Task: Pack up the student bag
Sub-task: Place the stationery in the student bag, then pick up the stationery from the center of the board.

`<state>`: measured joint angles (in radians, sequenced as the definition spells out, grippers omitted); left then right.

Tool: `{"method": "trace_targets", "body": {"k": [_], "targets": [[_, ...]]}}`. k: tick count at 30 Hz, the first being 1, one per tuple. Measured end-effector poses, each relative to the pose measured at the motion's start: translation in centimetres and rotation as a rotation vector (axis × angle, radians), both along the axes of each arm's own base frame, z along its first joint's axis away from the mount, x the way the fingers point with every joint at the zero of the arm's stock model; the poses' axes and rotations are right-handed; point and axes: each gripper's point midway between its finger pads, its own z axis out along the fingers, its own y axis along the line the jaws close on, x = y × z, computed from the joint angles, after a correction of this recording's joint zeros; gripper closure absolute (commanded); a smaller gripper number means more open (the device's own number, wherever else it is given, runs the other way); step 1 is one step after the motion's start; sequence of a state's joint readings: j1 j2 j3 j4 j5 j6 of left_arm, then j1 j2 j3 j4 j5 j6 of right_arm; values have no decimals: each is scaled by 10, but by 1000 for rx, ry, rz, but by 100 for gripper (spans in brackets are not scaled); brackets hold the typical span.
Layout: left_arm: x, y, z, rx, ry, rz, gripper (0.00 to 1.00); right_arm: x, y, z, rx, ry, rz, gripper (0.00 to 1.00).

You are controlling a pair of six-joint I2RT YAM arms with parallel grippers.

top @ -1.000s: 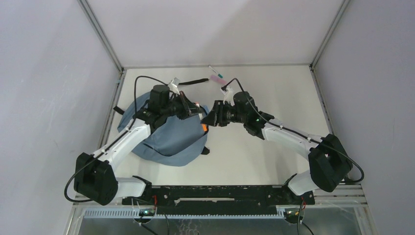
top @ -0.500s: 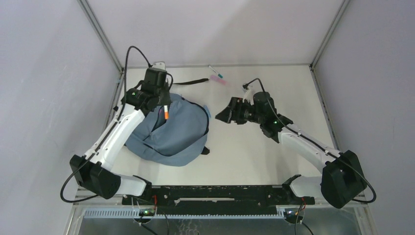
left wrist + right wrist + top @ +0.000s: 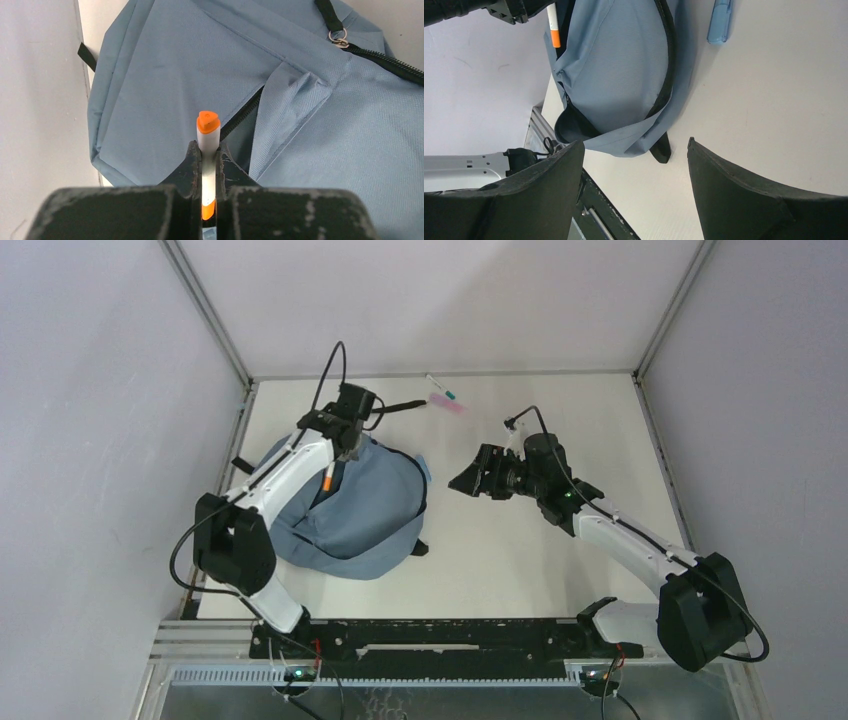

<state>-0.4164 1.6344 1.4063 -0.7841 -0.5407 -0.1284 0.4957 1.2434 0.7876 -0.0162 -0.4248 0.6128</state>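
The light blue object point(image 3: 425, 469) point(image 3: 720, 22) is still unpacked. My right gripper will lower its open fingers down and to the left in the top view, around it.
The student bag point(image 3: 360, 520), slate-blue with black zipper trim, lies flat on the left side of the table. My left gripper point(image 3: 338, 448) hangs over its back part, shut on a white pen with an orange cap point(image 3: 328, 478). In the left wrist view the pen point(image 3: 208, 131) sticks out past my gripper point(image 3: 207, 148), over the bag point(image 3: 165, 75) near a dark gap in its zipper point(image 3: 241, 120). My right gripper point(image 3: 464, 480) is to the right of the bag, apart from it. Its fingers stand open point(image 3: 634, 145) with only table between them, and the bag point(image 3: 619, 75) shows beyond.
A light blue object point(image 3: 720, 20) lies on the table by the bag's right edge point(image 3: 425, 468). A pink item point(image 3: 447, 404) and a green-tipped pen point(image 3: 440, 387) lie at the back, beside a black strap point(image 3: 395, 408). The left wall stands close to the bag.
My left arm has swung from the bag's right edge to its back left, carrying the pen. My right gripper has opened and drawn back to the right, away from the bag.
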Motion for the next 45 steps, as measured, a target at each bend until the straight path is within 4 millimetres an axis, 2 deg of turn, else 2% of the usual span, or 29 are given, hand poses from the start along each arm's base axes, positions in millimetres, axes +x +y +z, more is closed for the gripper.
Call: {"method": "trace_targets", "body": {"k": [3, 4, 6, 7, 10, 14, 19, 22, 26, 29, 32, 35, 38, 42, 45], "targets": [[2, -1, -5, 22, 7, -4, 99, 1, 0, 0, 4, 1, -2, 17], [2, -1, -6, 30, 7, -3, 94, 0, 0, 0, 5, 2, -2, 18], [2, -3, -9, 60, 11, -4, 66, 0, 0, 0, 9, 5, -3, 17], [1, -3, -10, 78, 15, -5, 57, 0, 0, 0, 12, 5, -4, 18], [-3, -6, -21, 146, 44, -1, 40, 1, 1, 2, 20, 5, -3, 18], [-10, -6, -28, 172, 77, 4, 39, 0, 1, 2, 23, 7, 0, 18], [-19, -2, -19, 160, 74, 23, 40, 0, 1, 2, 23, 7, -1, 18], [-25, -1, 2, 118, 30, 31, 41, 1, 0, 2, 25, 7, -3, 19], [-36, -5, 45, -16, -81, 30, 41, 4, 0, -2, 20, 11, -10, 21], [-45, -18, 75, -168, -164, -1, 40, 13, -4, -19, -57, 41, -54, 21], [-53, -42, 101, -365, -231, -60, 40, 37, -8, -36, -189, 75, -113, 24], [-61, -64, 113, -520, -258, -115, 40, 66, -7, -49, -289, 82, -154, 27], [-70, -80, 107, -615, -228, -150, 39, 97, -2, -65, -373, 95, -179, 27], [-77, -89, 93, -666, -173, -161, 39, 137, 12, -87, -481, 117, -194, 25], [-83, -88, 90, -681, -163, -158, 38, 152, 26, -103, -540, 127, -181, 24]]}}
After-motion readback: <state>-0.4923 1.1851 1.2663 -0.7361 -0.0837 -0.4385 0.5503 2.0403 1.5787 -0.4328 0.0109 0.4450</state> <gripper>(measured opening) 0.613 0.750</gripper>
